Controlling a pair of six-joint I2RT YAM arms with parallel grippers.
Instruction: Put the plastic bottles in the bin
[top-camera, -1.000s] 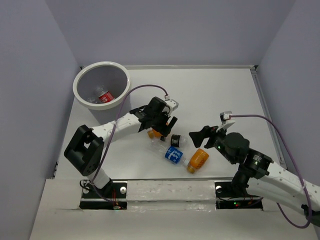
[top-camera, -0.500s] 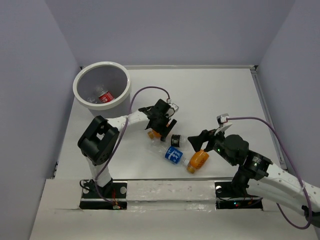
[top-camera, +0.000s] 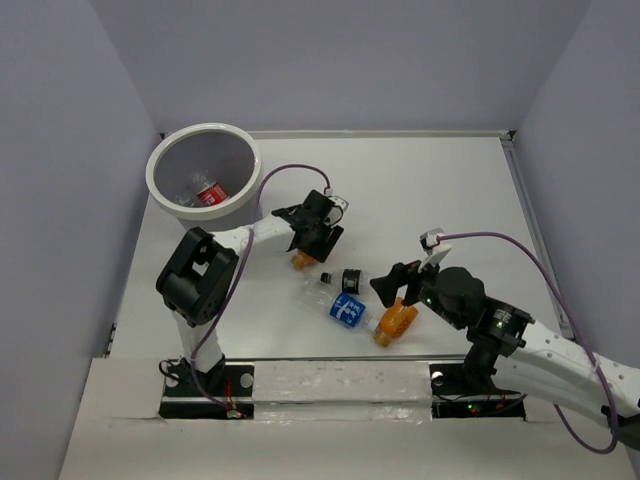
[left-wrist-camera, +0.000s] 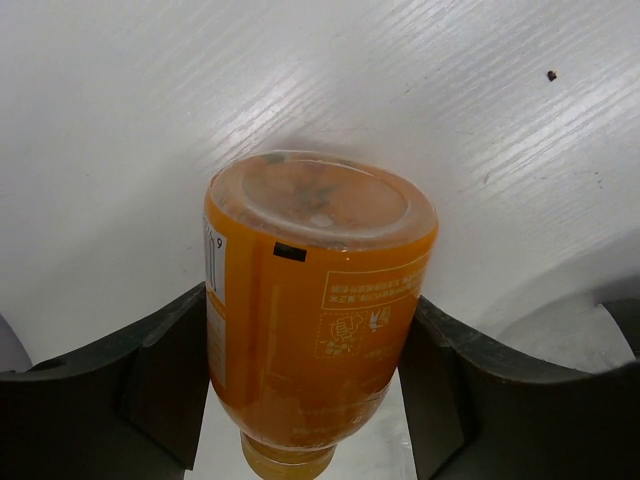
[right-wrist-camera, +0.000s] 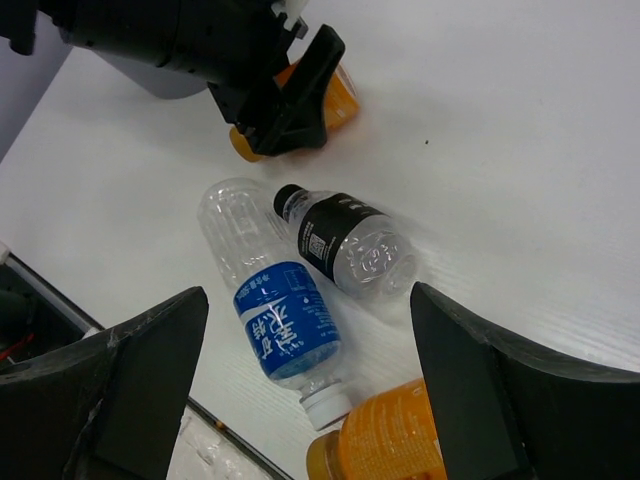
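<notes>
Next, my left gripper lifts, then moves left in the top view to release over the bin's opening (top-camera: 204, 168), since the orange bottle sits below the bin's rim.
The white bin (top-camera: 203, 170) stands at the back left with a red-labelled bottle (top-camera: 210, 194) inside. My left gripper (top-camera: 316, 238) is shut on an orange bottle (top-camera: 303, 261), which fills the left wrist view (left-wrist-camera: 315, 310) with a dark finger (left-wrist-camera: 150, 380) pressed on each side; it rests low over the table. My right gripper (top-camera: 395, 285) is open and empty, above a blue-labelled clear bottle (right-wrist-camera: 280, 310), a black-labelled bottle (right-wrist-camera: 345, 245) and a second orange bottle (right-wrist-camera: 390, 440), all lying on the table. No green bottle is in view.
The three loose bottles lie close together near the table's front middle (top-camera: 355, 300). Grey walls close the table on the left, back and right. The left arm's purple cable (top-camera: 290, 175) loops above the table beside the bin.
My left gripper has turned and shifted slightly back-left over the orange bottle. My right gripper has moved left, toward the three lying bottles.
</notes>
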